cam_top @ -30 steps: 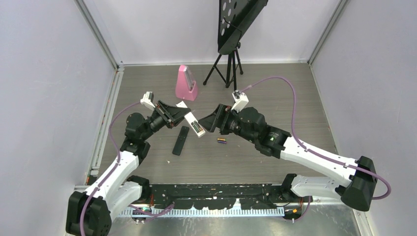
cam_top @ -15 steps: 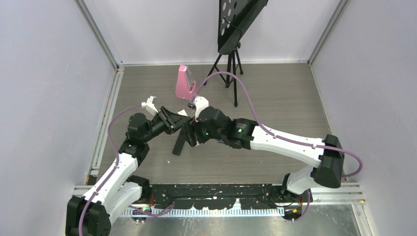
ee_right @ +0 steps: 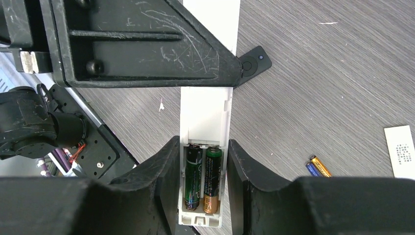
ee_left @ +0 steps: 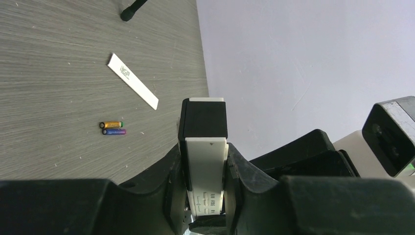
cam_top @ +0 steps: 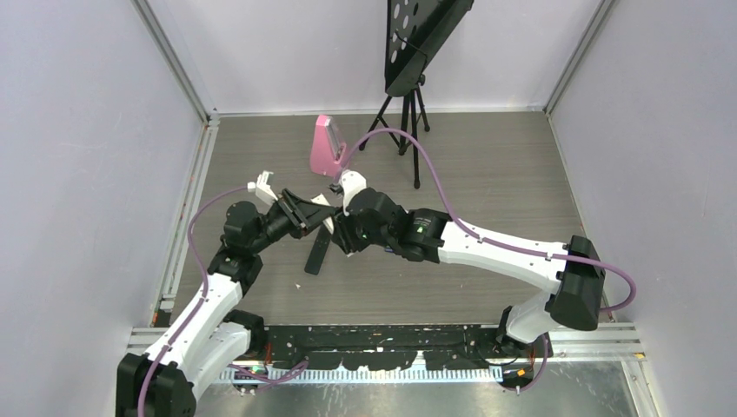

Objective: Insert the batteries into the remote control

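Observation:
The right gripper moves back and down next and lays the white remote (ee_left: 205, 166) on the bare tabletop nearer than the loose batteries. Then it releases it, as the white remote's battery compartment is full.
The black remote control (cam_top: 318, 249) lies flat on the table, and its tip (ee_right: 252, 63) shows in the right wrist view. My left gripper (cam_top: 311, 217) (ee_left: 203, 152) is shut on a white remote (ee_left: 205, 166), holding it off the table. That white remote's (ee_right: 205, 112) open compartment holds two batteries (ee_right: 203, 176), one dark green and one green and gold. My right gripper (cam_top: 341, 233) (ee_right: 203, 144) has its jaws pressed against both sides of that battery end. A blue and a gold battery (ee_left: 112, 128) (ee_right: 318, 166) lie loose side by side on the table.
A white flat strip (ee_left: 133, 81) (ee_right: 401, 152) lies on the table beyond the loose batteries. A pink metronome (cam_top: 328, 148) and a black music stand on a tripod (cam_top: 401, 113) are at the back. Side walls close in the table.
My right arm, already close to the white remote, moved a short way left onto it, and its jaws narrowed around the battery end. The left gripper kept its hold and shifted slightly.

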Motion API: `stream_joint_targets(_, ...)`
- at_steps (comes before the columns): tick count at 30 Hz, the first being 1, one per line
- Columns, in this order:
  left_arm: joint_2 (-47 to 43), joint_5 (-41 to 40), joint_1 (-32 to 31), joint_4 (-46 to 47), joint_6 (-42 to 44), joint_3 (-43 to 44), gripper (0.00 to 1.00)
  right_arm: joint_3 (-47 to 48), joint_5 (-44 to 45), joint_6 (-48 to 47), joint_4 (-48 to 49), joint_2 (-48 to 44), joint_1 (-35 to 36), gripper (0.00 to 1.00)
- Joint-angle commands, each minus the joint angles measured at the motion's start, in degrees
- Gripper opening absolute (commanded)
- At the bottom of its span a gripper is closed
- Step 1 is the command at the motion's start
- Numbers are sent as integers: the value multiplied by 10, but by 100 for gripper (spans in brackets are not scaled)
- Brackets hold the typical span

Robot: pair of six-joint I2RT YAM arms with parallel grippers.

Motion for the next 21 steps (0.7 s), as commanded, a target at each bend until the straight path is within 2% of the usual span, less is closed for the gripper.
stream_joint_targets(1, -5, 10, 3, -21, 24, 13, 31, -2, -15, -22, 22, -14, -13, 15)
stream_joint_targets(2, -6, 2, 4, -39, 32, 16, 47, -8, -15, -26, 19, -20, -17, 14)
stream_joint_targets(4, -8, -24, 10, -74, 46, 16, 72, -28, -28, -42, 10, -36, -26, 14)
stream_joint_targets(6, -9, -46, 28, -96, 54, 7, 82, -58, -47, -67, -8, -58, -32, 13)
stream_joint_targets(9, 0, -44, 59, -91, 62, -14, 87, -132, -47, -92, -21, -90, -45, 10)
stream_joint_targets(13, 22, -51, 67, -84, 83, -24, 90, -198, -78, -120, -16, -101, -64, 7)
stream_joint_targets(17, 41, -41, 67, -82, 105, -16, 91, -209, -131, -168, -21, -63, -70, 1)
stream_joint_targets(21, 56, -15, 67, -96, 129, 6, 91, -193, -155, -186, -23, -5, -73, 1)
